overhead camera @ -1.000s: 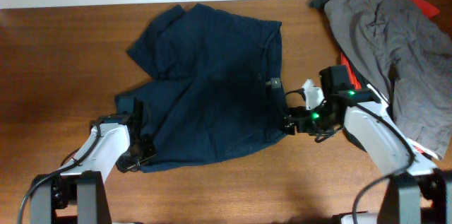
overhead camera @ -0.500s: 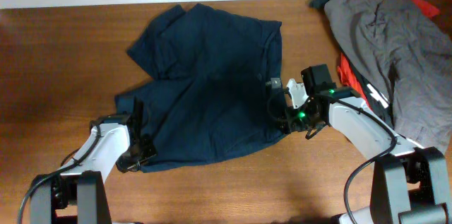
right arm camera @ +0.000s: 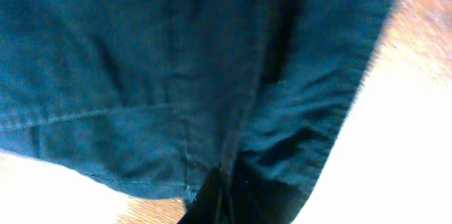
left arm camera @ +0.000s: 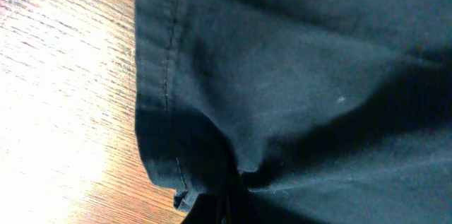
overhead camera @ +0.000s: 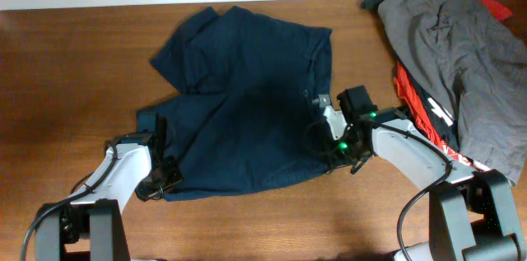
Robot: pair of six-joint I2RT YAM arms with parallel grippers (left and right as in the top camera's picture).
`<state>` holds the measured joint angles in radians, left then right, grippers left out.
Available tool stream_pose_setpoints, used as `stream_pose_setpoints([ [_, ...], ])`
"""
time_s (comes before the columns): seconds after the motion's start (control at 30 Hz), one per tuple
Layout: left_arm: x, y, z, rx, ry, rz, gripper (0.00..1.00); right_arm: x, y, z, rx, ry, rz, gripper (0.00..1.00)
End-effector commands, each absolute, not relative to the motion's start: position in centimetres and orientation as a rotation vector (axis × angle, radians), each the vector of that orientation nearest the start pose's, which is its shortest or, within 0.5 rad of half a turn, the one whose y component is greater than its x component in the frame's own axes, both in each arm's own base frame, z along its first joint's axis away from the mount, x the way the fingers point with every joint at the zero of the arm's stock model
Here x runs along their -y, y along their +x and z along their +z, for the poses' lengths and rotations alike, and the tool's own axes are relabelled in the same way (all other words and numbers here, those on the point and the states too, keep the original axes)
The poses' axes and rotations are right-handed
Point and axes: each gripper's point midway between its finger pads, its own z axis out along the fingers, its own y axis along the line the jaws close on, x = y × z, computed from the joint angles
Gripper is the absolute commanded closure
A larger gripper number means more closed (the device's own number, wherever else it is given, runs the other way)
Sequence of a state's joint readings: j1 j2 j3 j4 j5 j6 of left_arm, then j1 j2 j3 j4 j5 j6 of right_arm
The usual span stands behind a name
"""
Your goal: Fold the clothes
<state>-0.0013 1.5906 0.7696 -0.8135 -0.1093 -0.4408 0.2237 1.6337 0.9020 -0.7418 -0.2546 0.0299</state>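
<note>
The far edge of the shorts (overhead camera: 221,30) is outward of my left gripper. Next, my left gripper should lift the pinched cloth, carry it outward toward that edge and let it go.
The clothes (overhead camera: 239,104) are dark navy shorts, spread flat on the wooden table in the overhead view. My left gripper (overhead camera: 167,172) sits at the front left hem, shut on a pinch of the navy cloth (left arm camera: 282,97); the left wrist view shows the fabric bunched into the closed jaws at my left gripper (left arm camera: 236,199). My right gripper (overhead camera: 323,147) is at the front right corner by the waistband, shut on the clothes (right arm camera: 155,68), with cloth puckered where my right gripper (right arm camera: 222,196) bites it.
A grey garment (overhead camera: 461,55) lies piled at the back right over red-and-black garments (overhead camera: 424,100), close behind my right arm. Bare wooden table (overhead camera: 66,80) lies left of the shorts and along the front edge.
My right gripper moved left onto the shorts' right corner and shut on the cloth, having been open beside it. The left gripper stayed shut and still.
</note>
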Motion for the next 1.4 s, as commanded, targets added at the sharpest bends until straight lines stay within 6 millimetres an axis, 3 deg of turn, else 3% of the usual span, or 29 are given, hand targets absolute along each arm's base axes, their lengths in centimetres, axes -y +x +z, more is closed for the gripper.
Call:
stream_pose_setpoints([
  [0.0,-0.8,20.1,-2.3,-3.193,-0.696,0.126,0.99,-8.2,26.3,1.1,-3.088,-0.107,0.363,0.96],
  [0.2,-0.8,20.3,-2.4,-3.186,-0.695,0.123,0.99,-6.1,26.8,1.2,-3.084,0.073,0.388,0.96],
  [0.33,-0.9,21.5,-1.0,-3.174,-0.692,0.118,1.0,-6.7,27.0,1.9,-3.053,0.111,0.563,0.96],
  [0.53,-0.9,26.0,5.3,-3.071,-0.467,0.068,0.99,-6.7,27.9,5.5,-2.942,0.106,0.644,0.96],
  [0.7,-1.9,29.3,13.5,-2.843,-0.417,0.101,0.99,-6.7,27.8,11.2,-2.814,0.059,0.625,0.96],
  [0.97,-3.1,28.4,22.3,-2.578,-0.409,0.144,0.99,-6.1,24.8,19.8,-2.66,0.021,0.539,0.96],
  [1.1,-3.1,26.7,25.2,-2.472,-0.406,0.118,0.99,-5.9,22.0,22.3,-2.654,0.027,0.52,0.96],
  [1.17,-3.1,26.1,26.5,-2.414,-0.404,0.105,1.0,-5.6,21.1,22.6,-2.655,0.06,0.499,0.96],
  [1.37,-3.0,28.9,28.0,-2.309,-0.397,0.077,0.99,-4.4,21.7,22.0,-2.673,0.095,0.41,0.96],
])
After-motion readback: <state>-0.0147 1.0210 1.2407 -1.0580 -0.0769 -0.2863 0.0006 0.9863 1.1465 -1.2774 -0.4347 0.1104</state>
